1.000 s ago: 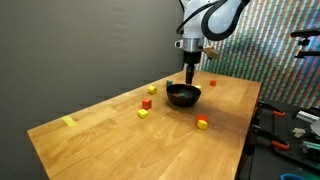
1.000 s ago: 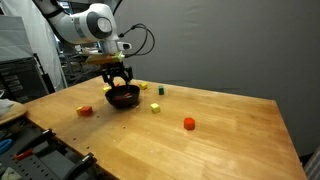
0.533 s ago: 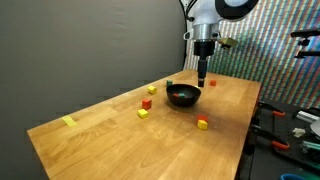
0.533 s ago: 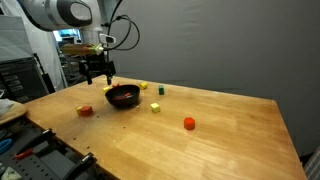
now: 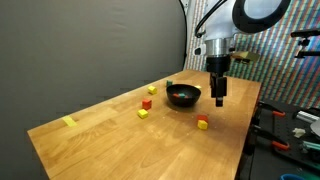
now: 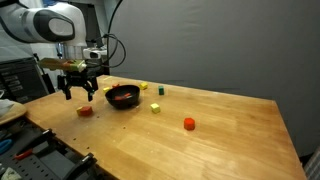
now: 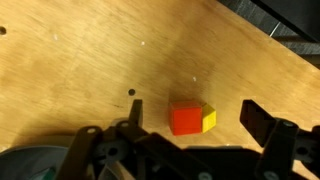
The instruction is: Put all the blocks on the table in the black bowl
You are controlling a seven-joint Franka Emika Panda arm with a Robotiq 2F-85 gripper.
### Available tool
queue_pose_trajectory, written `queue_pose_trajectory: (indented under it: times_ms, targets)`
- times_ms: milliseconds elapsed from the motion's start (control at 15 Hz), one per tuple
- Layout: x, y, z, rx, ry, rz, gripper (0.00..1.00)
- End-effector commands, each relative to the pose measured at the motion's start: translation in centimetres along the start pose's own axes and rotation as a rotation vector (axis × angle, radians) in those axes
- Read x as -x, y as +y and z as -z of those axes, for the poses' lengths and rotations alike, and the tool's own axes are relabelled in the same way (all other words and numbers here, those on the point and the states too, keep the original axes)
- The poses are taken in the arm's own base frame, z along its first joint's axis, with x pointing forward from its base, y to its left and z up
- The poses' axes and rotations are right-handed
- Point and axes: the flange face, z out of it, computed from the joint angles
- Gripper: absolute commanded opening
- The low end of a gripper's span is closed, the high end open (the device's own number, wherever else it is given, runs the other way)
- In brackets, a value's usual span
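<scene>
My open gripper comes down around the touching red and yellow blocks below next and closes across both, since they are already lined up between its fingers.
The black bowl (image 5: 183,95) (image 6: 122,97) sits on the light wood table (image 5: 110,140) (image 6: 220,140); its rim shows at the lower left of the wrist view (image 7: 25,165). My gripper (image 5: 218,97) (image 6: 80,93) is open and empty. It hangs above a red block (image 7: 184,119) (image 5: 203,123) (image 6: 85,110) with a yellow block (image 7: 208,118) touching its side. In the wrist view both lie between my fingers (image 7: 196,116). Other blocks lie scattered: red (image 5: 146,103), yellow (image 5: 143,113) (image 6: 155,108), orange-red (image 6: 188,124), green (image 6: 160,91).
A yellow strip (image 5: 68,122) lies far off toward the table's other end. The table edge (image 5: 245,130) runs close beside my gripper, with tools and clutter (image 5: 290,125) past it. A dark backdrop stands behind the table.
My gripper has left the spot above the bowl, moved sideways toward the table edge and come to hang over the red and yellow blocks. The blocks have not moved.
</scene>
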Motion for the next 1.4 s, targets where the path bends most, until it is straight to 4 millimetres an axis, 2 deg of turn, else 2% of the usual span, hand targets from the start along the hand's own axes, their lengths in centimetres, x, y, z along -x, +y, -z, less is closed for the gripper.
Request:
queue_pose_trajectory:
  times_ms: [0,333,533,933,1000,1067,1133,1333]
  targets:
    - [-0.1,-1.0,-2.1,-0.02,0.06,0.039,1.0]
    - [-1.3,-2.5,-6.1,-0.021,0.081,0.095,1.0]
    - [-2.2,-3.2,-7.8,0.007,0.108,0.135,1.0]
    - [-4.0,-3.3,-8.7,0.045,0.162,0.187,1.0]
    - [-4.2,-3.3,-8.7,0.051,0.161,0.192,0.75]
    - [-4.3,-3.4,-8.6,0.057,0.159,0.199,0.74]
    - [-4.3,-3.4,-8.4,0.065,0.159,0.205,0.68]
    - [-3.9,-3.2,-7.6,0.099,0.166,0.225,0.42]
